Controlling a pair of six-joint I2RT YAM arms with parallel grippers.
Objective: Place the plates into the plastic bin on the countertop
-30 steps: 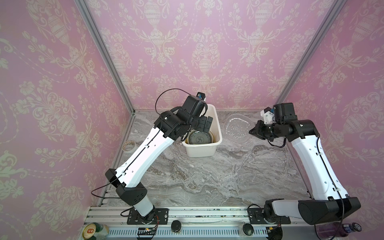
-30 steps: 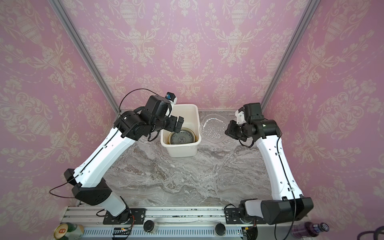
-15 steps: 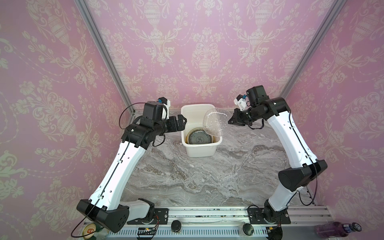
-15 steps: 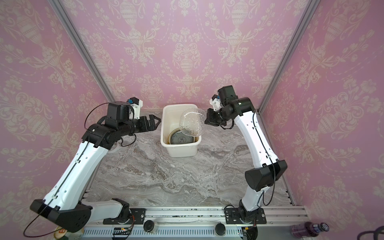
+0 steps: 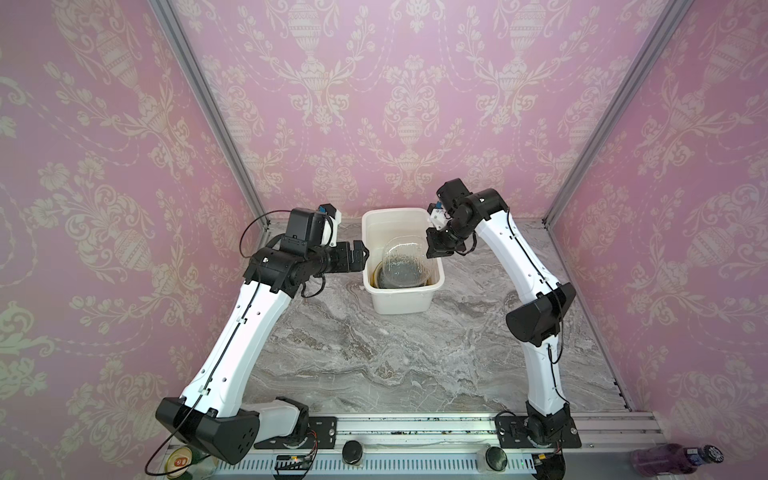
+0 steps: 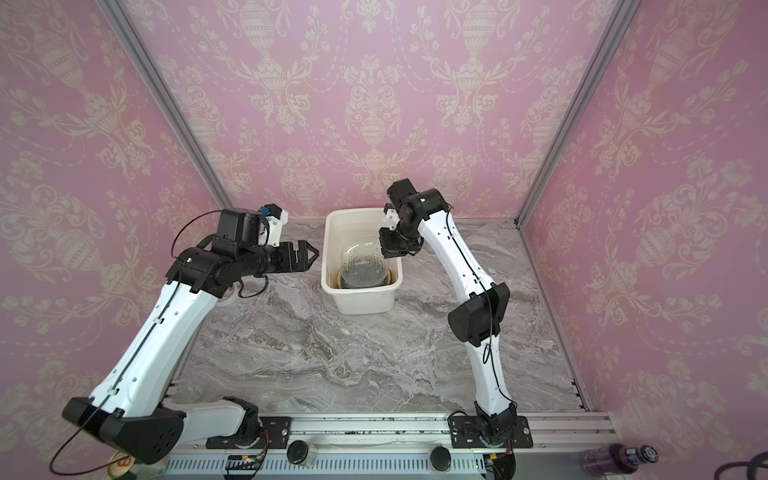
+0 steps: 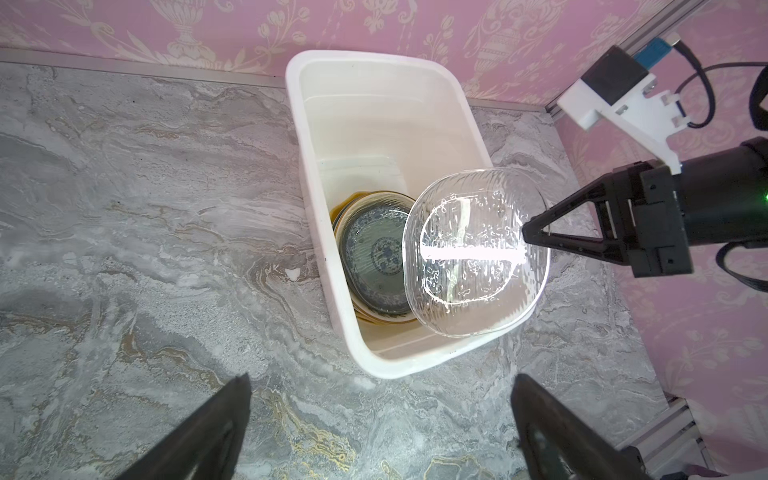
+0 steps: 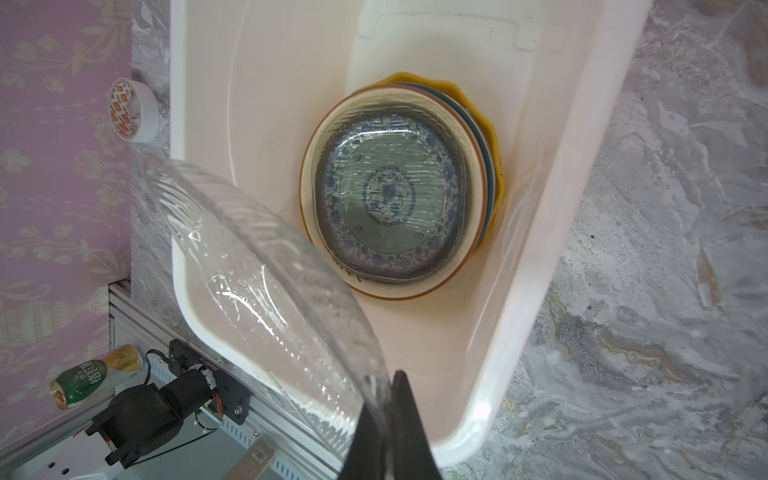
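The glass plate still hangs high above, so the right gripper needs to go down into the bin next, over to the blue-patterned plate atop the stack, and let go of the glass plate's rim.
The white plastic bin stands at the back of the grey marbled countertop. A stack of plates lies in it, a clear one uppermost, with a blue-patterned one showing through it. My right gripper is shut on the rim of a clear glass plate, held tilted above the bin's opening. My left gripper hangs open and empty just left of the bin.
A roll of tape lies on the countertop beside the bin's left side. A drink can and a purple bottle lie beyond the front rail. Pink walls close in three sides.
My right gripper carried the clear plate left and down over the bin. My left gripper drew back out of the bin to its left.
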